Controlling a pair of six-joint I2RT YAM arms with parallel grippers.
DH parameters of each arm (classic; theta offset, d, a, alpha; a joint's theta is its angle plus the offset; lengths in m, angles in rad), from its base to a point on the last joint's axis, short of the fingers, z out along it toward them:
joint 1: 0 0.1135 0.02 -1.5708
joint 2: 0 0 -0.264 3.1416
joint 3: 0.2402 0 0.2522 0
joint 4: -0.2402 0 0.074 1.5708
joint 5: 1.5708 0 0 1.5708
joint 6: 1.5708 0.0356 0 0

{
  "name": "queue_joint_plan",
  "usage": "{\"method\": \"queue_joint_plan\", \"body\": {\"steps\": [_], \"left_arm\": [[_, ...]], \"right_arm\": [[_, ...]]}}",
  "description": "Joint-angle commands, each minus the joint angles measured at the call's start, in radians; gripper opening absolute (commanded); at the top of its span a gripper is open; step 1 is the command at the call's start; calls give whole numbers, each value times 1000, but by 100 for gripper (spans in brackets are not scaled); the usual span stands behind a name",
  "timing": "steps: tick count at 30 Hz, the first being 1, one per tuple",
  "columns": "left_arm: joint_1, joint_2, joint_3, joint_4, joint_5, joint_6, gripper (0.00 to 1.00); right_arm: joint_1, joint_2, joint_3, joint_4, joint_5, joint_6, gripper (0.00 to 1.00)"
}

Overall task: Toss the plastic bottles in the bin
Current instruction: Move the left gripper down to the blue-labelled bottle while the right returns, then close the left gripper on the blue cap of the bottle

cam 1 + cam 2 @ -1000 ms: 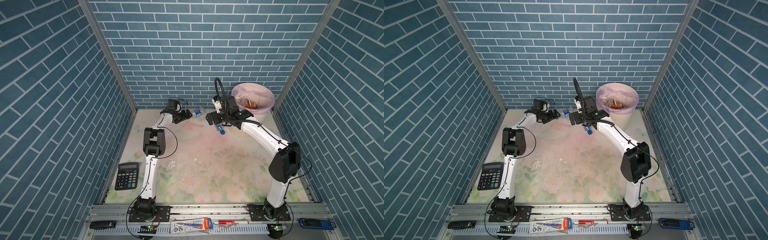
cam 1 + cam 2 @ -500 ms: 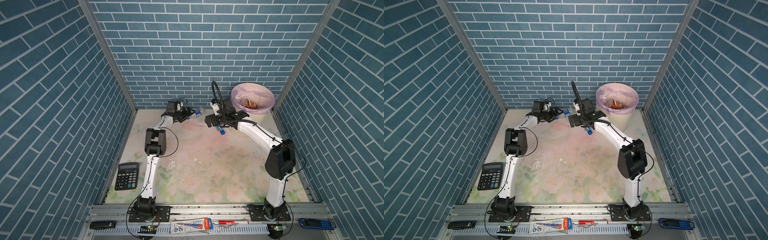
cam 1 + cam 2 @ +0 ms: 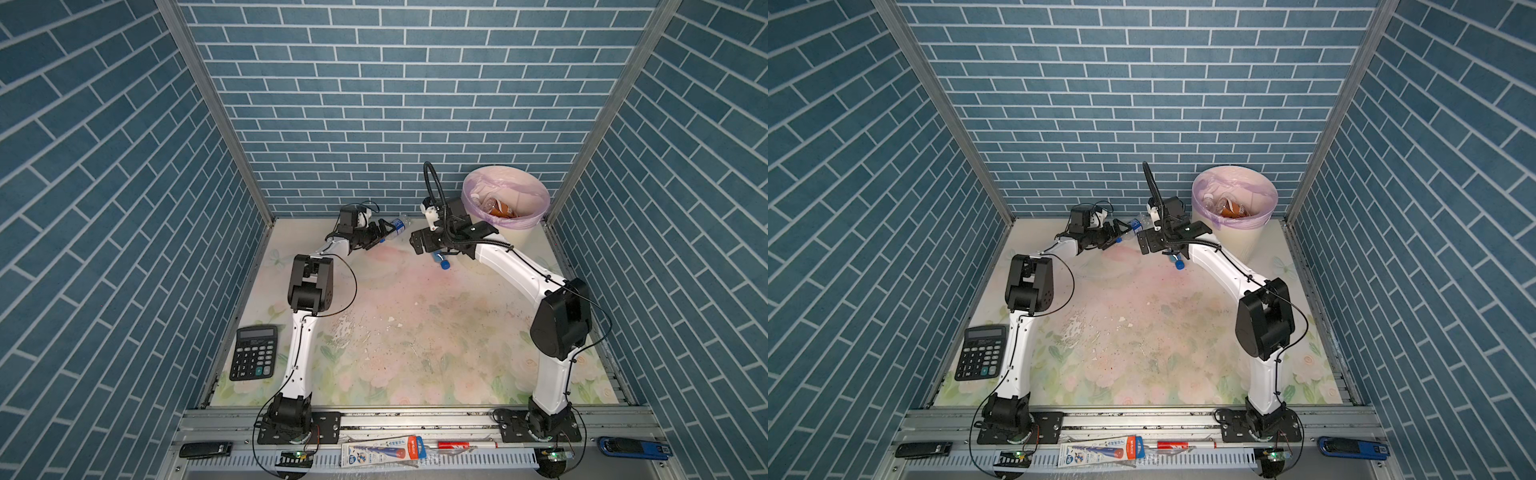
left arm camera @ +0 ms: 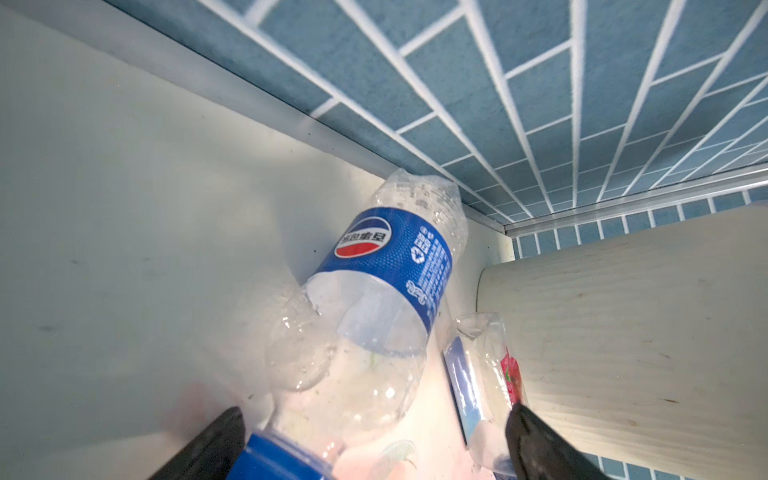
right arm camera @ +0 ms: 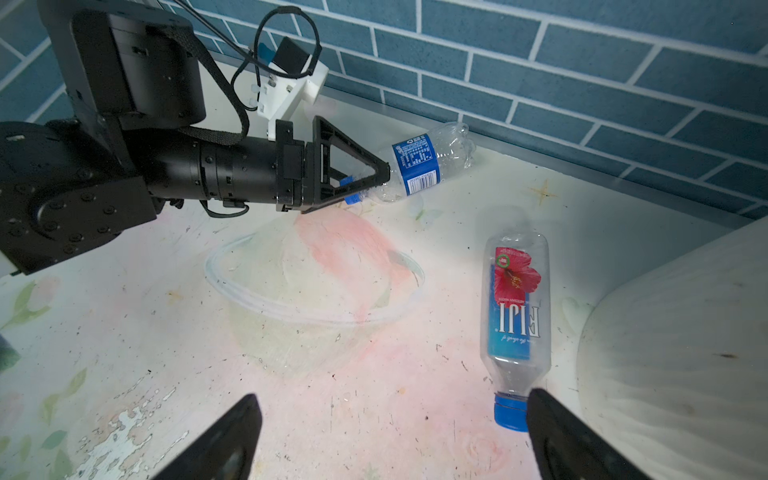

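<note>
Next, the left gripper turns and tips downward onto the blue cap of the blue-label bottle (image 3: 1118, 240) (image 4: 276, 462), which lies between its open fingers, closer to one.
A clear bottle with a blue label (image 3: 395, 225) (image 3: 1136, 225) (image 4: 386, 266) (image 5: 419, 164) lies by the back wall. My left gripper (image 3: 380, 235) (image 3: 1115, 233) (image 4: 374, 440) (image 5: 376, 178) is open, its jaws on either side of that bottle's neck and blue cap. A second clear bottle with a red flower label (image 3: 440, 261) (image 3: 1177, 262) (image 5: 515, 307) (image 4: 478, 374) lies beside the bin (image 3: 536, 218) (image 3: 1266, 216) (image 5: 685, 353). My right gripper (image 3: 419, 245) (image 3: 1152, 243) (image 5: 390, 436) hovers open, one finger next to that bottle's blue cap. Bottles, one brown (image 3: 500, 209), lie inside the bin.
A black calculator (image 3: 254, 352) (image 3: 980, 352) lies at the mat's left edge. The brick back wall runs right behind the blue-label bottle. A faint bowl-shaped outline (image 5: 311, 282) shows on the mat between the arms. Small tools lie on the front rail (image 3: 378, 453).
My left gripper has slid to the right along the back wall until its open jaws reach the blue-label bottle's neck. The right arm has shifted only slightly.
</note>
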Motion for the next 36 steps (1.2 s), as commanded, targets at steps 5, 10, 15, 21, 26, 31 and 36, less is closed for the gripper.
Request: {"method": "queue_joint_plan", "body": {"steps": [5,10,15,21,26,31,36], "left_arm": [[-51,-78,-93,-59,-45,80,99],[-68,-89,-38,-248,-149,226,99],[-72,-72,39,-386,-274,302,99],[-91,-31,129,-477,-335,371,98],[-125,27,237,-579,-363,474,96],[-134,74,322,-650,-398,527,92],[-135,93,352,-668,-405,544,82]], "right_arm": [[2,-63,-52,26,16,16,99],[2,-77,-69,38,15,20,99],[1,-82,-75,40,15,20,99],[1,-80,-76,44,15,19,99],[-2,-82,-80,44,19,18,99],[-4,-78,-82,49,15,17,99],[-6,-73,-75,49,9,19,99]]}}
